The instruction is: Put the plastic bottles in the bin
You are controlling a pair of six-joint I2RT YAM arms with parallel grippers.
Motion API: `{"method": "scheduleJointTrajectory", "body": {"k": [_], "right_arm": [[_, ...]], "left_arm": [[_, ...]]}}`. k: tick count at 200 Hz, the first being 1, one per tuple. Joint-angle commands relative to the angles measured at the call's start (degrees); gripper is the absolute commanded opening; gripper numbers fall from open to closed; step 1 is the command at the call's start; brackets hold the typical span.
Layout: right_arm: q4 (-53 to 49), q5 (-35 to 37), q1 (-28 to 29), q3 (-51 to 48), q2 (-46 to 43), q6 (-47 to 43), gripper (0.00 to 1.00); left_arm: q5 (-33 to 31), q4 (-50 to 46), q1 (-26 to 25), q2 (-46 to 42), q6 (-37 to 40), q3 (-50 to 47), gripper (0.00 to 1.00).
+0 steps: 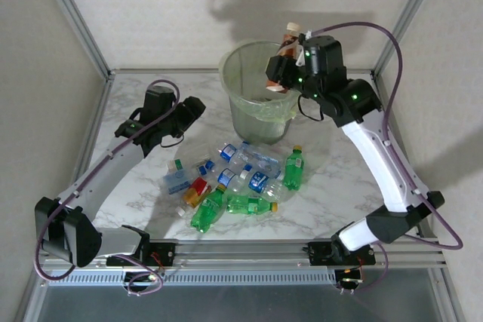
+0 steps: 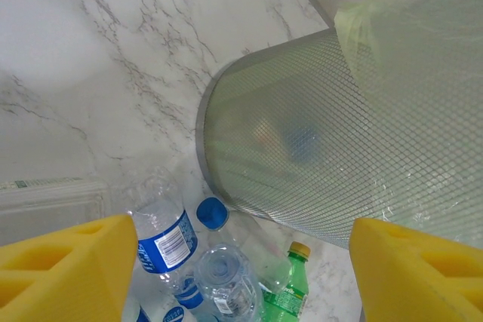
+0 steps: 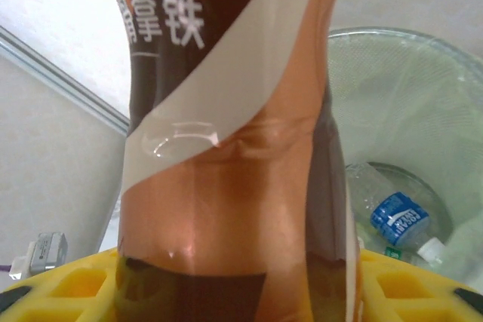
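The brown-label bottle in my right gripper still hangs across the bin's rim. I will next carry it from the bin's rim over the open middle of the bin and let it go.
The brown-label bottle hangs tilted over the right rim of the bin, with my right gripper shut on its lower body. From the right wrist, that bottle stands between the yellow pads, and the bin's lined inside holds a blue-label bottle. Left of the bin, my left gripper hovers open and holds nothing. Its yellow fingers frame the bin's mesh wall, a clear blue-label bottle and a green bottle. Several bottles lie heaped on the table in front of the bin.
The marble table is fenced by metal frame posts and pale walls. A rail carrying both arm bases runs along the near edge. The right arm's cable loops high beside the bin.
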Motion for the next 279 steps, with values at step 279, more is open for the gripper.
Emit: {"method": "scheduleJointTrajectory", "body": {"k": [279], "right_arm": [[-5.28,-8.33,-3.56,21.79,21.56,-3.19,0.79]], "left_arm": [[-6.97,-5.11,0.37,-7.69,0.97,-1.32,0.76]]}}
